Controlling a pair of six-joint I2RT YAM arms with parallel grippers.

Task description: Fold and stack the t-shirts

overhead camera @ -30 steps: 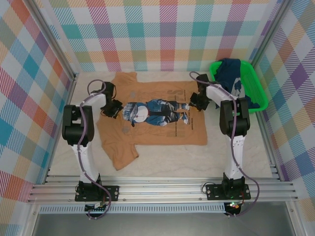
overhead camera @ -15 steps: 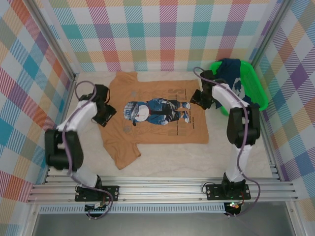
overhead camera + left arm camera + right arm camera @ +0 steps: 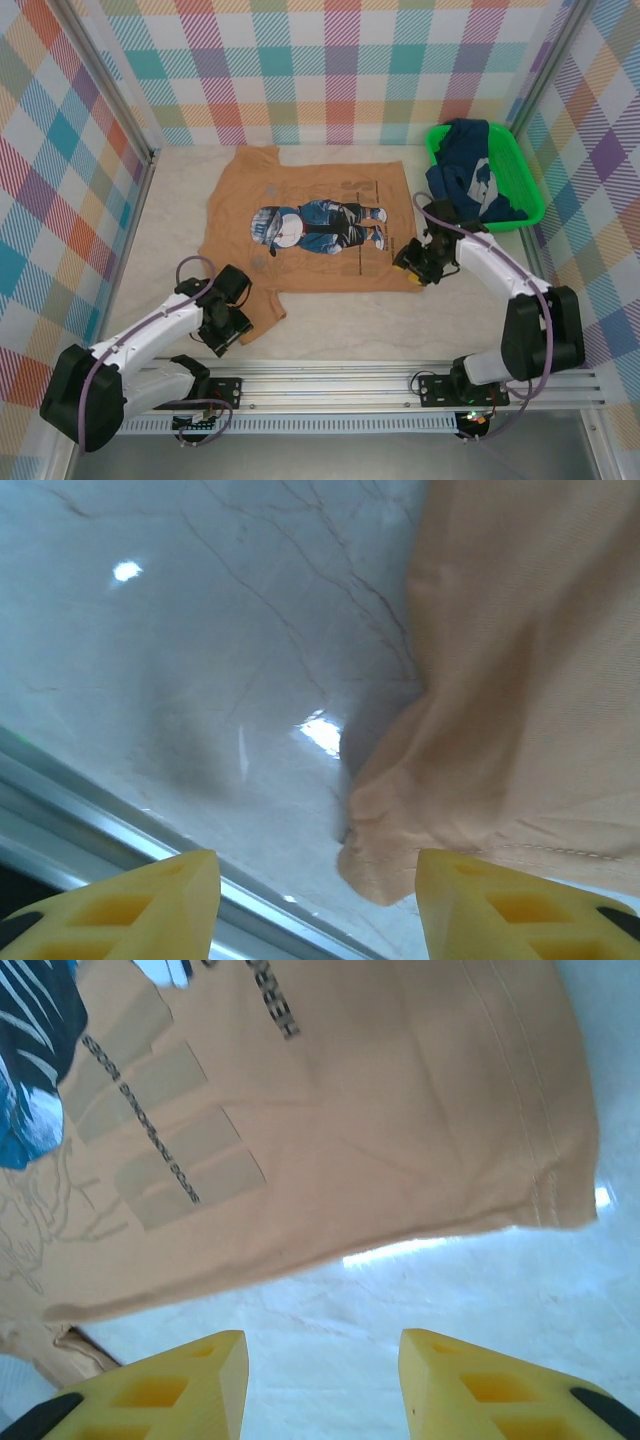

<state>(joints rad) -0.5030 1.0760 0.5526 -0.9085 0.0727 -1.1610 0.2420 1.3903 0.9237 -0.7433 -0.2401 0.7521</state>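
The bunched sleeve's tip [image 3: 245, 339] [image 3: 376, 876] is still ungripped just ahead of the left gripper's open fingers, so the left gripper will next ease onto that tip and close on the sleeve's edge.
The tan-orange t-shirt [image 3: 310, 225] lies spread flat on the table, cartoon print up. Its near-left sleeve [image 3: 262, 305] is bunched. My left gripper [image 3: 228, 325] sits low beside that sleeve, jaws open. In the left wrist view the sleeve tip [image 3: 400, 870] lies on the table just ahead of the gap in my left gripper [image 3: 315, 910], and no finger touches it. My right gripper [image 3: 415, 262] hovers open at the shirt's near-right corner. In the right wrist view the hem [image 3: 540, 1190] lies beyond the right gripper [image 3: 320, 1380], with bare table between the fingers. The navy t-shirt [image 3: 470, 175] is heaped in the basket.
The green plastic basket [image 3: 525, 205] stands at the far right against the checked wall. An aluminium rail [image 3: 330, 380] runs along the near edge, close behind my left gripper. Pale marbled table surface [image 3: 350, 325] lies open between the shirt and the rail.
Both arms have drawn back from the shirt's sides to its near edge. Both sets of jaws have opened wider. The shirt now lies flatter, with its near-left sleeve still sticking out.
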